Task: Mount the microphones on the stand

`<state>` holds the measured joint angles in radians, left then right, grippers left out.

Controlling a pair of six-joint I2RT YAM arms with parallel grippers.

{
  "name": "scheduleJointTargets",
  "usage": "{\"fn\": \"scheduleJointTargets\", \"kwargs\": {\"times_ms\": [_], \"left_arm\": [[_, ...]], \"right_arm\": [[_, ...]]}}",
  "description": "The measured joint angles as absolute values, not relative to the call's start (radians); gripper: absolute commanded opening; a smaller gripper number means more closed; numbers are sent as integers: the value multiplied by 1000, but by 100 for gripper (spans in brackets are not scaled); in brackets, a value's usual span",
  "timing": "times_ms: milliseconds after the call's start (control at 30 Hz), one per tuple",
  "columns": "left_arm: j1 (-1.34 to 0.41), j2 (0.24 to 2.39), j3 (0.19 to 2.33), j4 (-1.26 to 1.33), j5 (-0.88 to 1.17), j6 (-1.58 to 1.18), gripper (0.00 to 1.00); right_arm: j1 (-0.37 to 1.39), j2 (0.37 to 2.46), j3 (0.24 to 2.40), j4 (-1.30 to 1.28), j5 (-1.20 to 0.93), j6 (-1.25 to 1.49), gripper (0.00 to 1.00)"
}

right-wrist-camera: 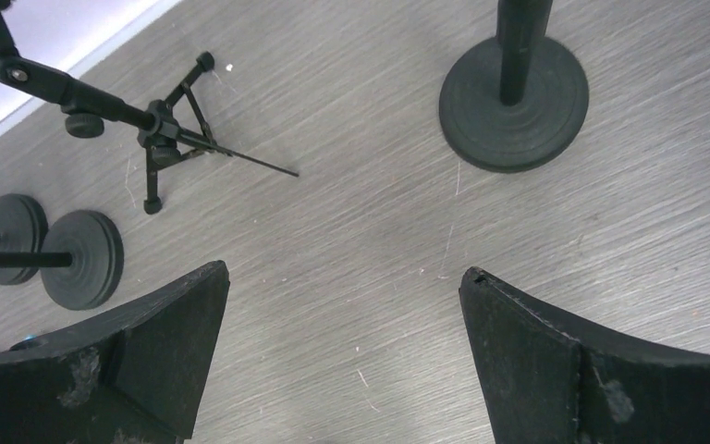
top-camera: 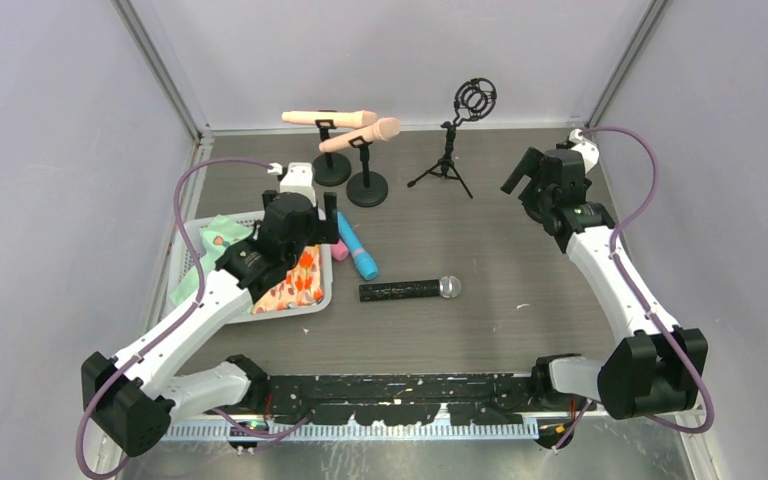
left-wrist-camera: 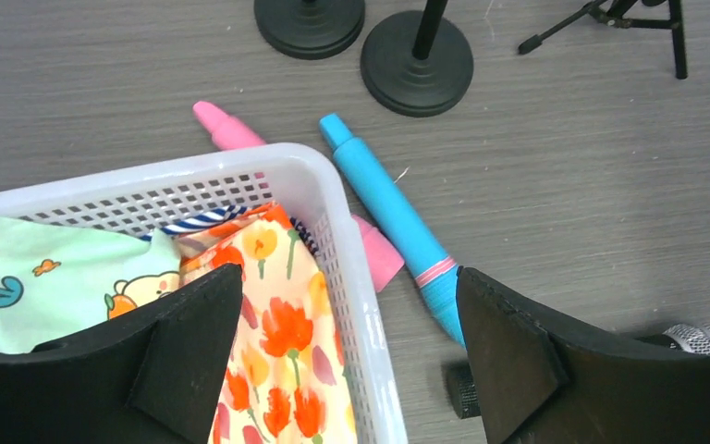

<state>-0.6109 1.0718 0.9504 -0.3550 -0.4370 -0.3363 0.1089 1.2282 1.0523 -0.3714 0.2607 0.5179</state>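
Observation:
The tripod stand is to the left of my right gripper in the top view, so the gripper should swing its open fingers across onto the tripod stand's pole under the empty ring mount.
Two peach-beige microphones sit in clips on round-base stands at the back. A bright blue microphone lies on the table beside the basket. The black microphone with a silver mesh head lies nearer the front. A tripod stand with a ring mount holds nothing. My left gripper hangs open over the basket's corner, with the blue microphone by its right finger. My right gripper is open above bare table at the back right.
A white mesh basket with patterned cloths sits at the left. A pink stick-shaped thing lies between the basket and the blue microphone. Another round-base stand is just ahead of my right gripper. Grey walls close in the table.

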Motion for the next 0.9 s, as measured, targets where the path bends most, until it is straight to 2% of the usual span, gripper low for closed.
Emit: {"fn": "scheduleJointTargets", "kwargs": {"times_ms": [233,533,800,900], "left_arm": [[-606,1063,930,-405,-445,-336,88],[-606,1063,921,-411,-441,-333,88],[-606,1036,869,-392,-418,-331,89],[-606,1027,865,-384,-415,-329,89]], "right_arm": [[131,1233,1003,-360,205,645,100],[467,1218,929,-381,323,850,100],[492,1324,963,-342,350,865,100],[490,1370,972,-273,368,795,100]]}}
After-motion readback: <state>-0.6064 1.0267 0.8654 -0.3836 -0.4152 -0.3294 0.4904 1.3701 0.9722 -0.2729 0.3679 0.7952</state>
